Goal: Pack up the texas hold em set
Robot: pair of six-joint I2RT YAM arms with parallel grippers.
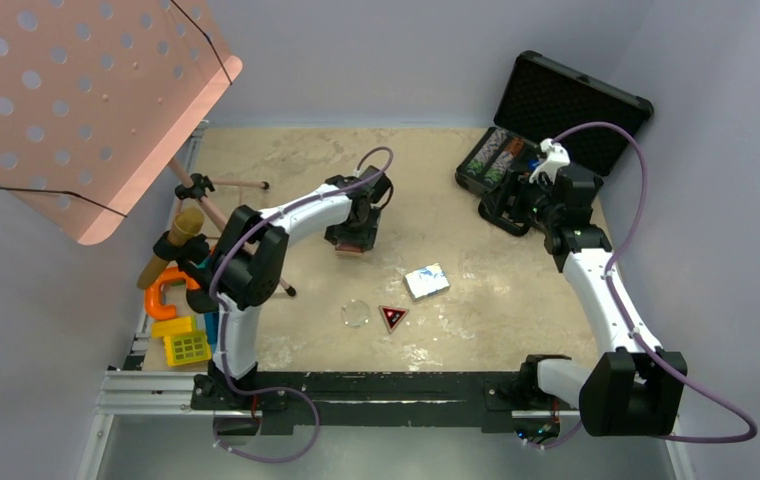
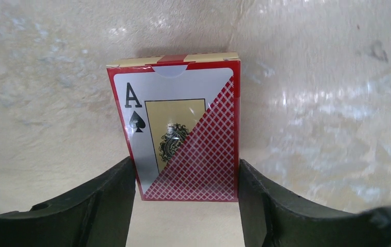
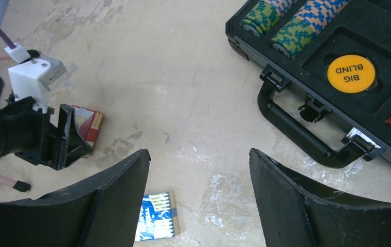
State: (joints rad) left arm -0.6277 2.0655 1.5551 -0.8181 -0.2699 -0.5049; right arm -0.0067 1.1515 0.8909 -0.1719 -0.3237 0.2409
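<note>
The red deck (image 2: 183,134) is to the left of my right gripper in the top view. My right gripper will next turn and swing across to the deck's flap end, clear of the other gripper's fingers.
The black briefcase (image 1: 566,105) stands open at the far right, with rows of poker chips (image 3: 291,23) and an orange "BIG BLIND" button (image 3: 351,73) in its foam. My left gripper (image 2: 185,198) points down at mid-table, its jaws pressed against both long edges of the red card deck (image 2: 183,134), which is at table level. My right gripper (image 3: 199,190) hangs open and empty over bare table beside the case handle (image 3: 296,134). The blue card deck (image 1: 426,281), a clear round button (image 1: 357,313) and the dark triangular marker (image 1: 392,317) lie loose at mid-table.
A pink perforated music stand (image 1: 86,90) overhangs the far left, its legs reaching onto the table. A yellow crate (image 1: 187,346) and an orange piece (image 1: 164,293) sit at the left edge by the left arm's base.
</note>
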